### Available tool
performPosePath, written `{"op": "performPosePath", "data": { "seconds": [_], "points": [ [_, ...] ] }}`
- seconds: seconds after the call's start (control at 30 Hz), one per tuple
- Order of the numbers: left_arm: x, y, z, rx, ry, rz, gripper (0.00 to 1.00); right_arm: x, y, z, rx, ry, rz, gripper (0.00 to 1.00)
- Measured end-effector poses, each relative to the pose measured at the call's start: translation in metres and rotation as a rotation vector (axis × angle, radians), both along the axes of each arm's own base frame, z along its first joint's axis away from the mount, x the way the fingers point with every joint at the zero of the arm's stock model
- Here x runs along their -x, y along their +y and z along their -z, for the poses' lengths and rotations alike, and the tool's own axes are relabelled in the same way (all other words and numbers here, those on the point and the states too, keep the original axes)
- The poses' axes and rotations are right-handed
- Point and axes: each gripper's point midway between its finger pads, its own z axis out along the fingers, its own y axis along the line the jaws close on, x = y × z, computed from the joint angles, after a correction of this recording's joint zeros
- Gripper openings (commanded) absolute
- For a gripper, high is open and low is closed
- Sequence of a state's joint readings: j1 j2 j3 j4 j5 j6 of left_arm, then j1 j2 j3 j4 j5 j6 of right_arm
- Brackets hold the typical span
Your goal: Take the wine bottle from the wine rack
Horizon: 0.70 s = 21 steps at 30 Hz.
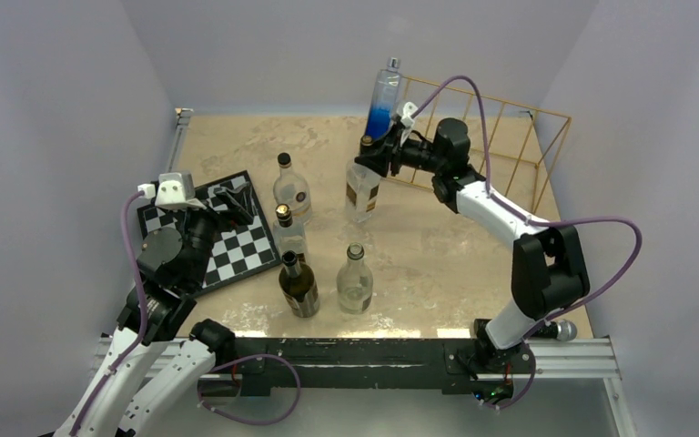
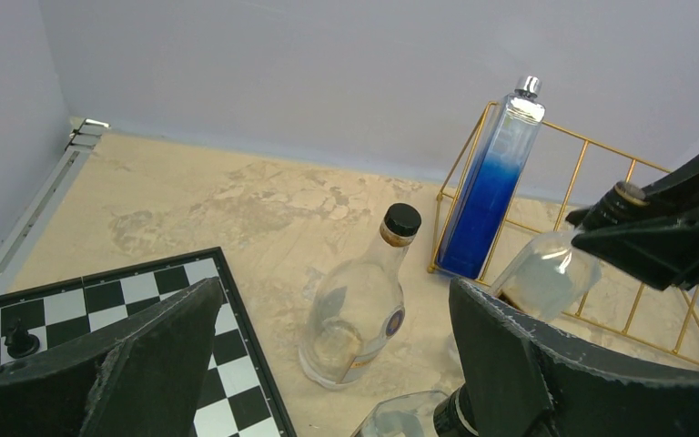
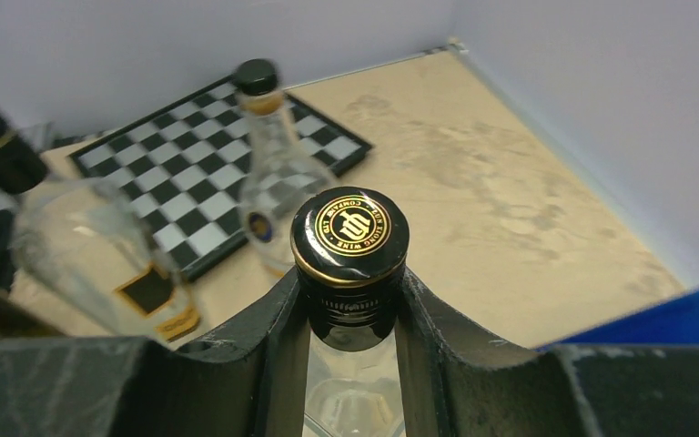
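Note:
My right gripper will next move back from the rack (image 1: 510,137) and lower the bottle it is holding onto the table, beside the mid-table bottle with the gold cap.
The gold wire wine rack (image 1: 510,137) stands at the back right and also shows in the left wrist view (image 2: 574,182). A tall blue-and-clear bottle (image 1: 384,105) stands upright in its left end. My right gripper (image 1: 369,155) is shut on the neck of a clear wine bottle (image 1: 362,193) with a black-and-gold cap (image 3: 350,232), just in front of the rack's left end. The bottle (image 2: 546,273) leans a little. I cannot tell if its base touches the table. My left gripper (image 1: 229,198) is open and empty over the checkerboard.
A black-and-white checkerboard (image 1: 237,253) lies at the left. Several bottles stand mid-table: a round clear one (image 1: 291,189), a clear one with a gold cap (image 1: 289,235), a dark one (image 1: 298,287) and a clear one (image 1: 355,282). Walls enclose the table.

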State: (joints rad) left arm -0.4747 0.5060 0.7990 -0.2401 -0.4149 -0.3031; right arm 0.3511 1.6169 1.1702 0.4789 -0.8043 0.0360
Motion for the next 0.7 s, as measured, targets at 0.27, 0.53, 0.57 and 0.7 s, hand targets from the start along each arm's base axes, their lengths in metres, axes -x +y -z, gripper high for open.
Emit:
{"op": "performPosePath", "data": {
  "seconds": [0.27, 0.53, 0.57, 0.7],
  "points": [
    [-0.001, 0.000, 0.001, -0.001, 0.002, 0.000, 0.99, 0.063, 0.035, 0.012, -0.017, -0.016, -0.271, 0.00],
    [-0.001, -0.001, 0.001, -0.003, 0.004, 0.000, 0.99, 0.114, 0.038, 0.006, 0.007, -0.090, -0.391, 0.00],
    [-0.001, -0.001, 0.001, -0.003, 0.005, 0.000, 0.99, 0.120, 0.039, 0.005, 0.010, -0.105, -0.407, 0.00],
    [-0.002, -0.001, 0.002, -0.003, 0.006, 0.000, 0.99, 0.134, 0.041, 0.010, 0.017, -0.122, -0.443, 0.00]
  ]
}}
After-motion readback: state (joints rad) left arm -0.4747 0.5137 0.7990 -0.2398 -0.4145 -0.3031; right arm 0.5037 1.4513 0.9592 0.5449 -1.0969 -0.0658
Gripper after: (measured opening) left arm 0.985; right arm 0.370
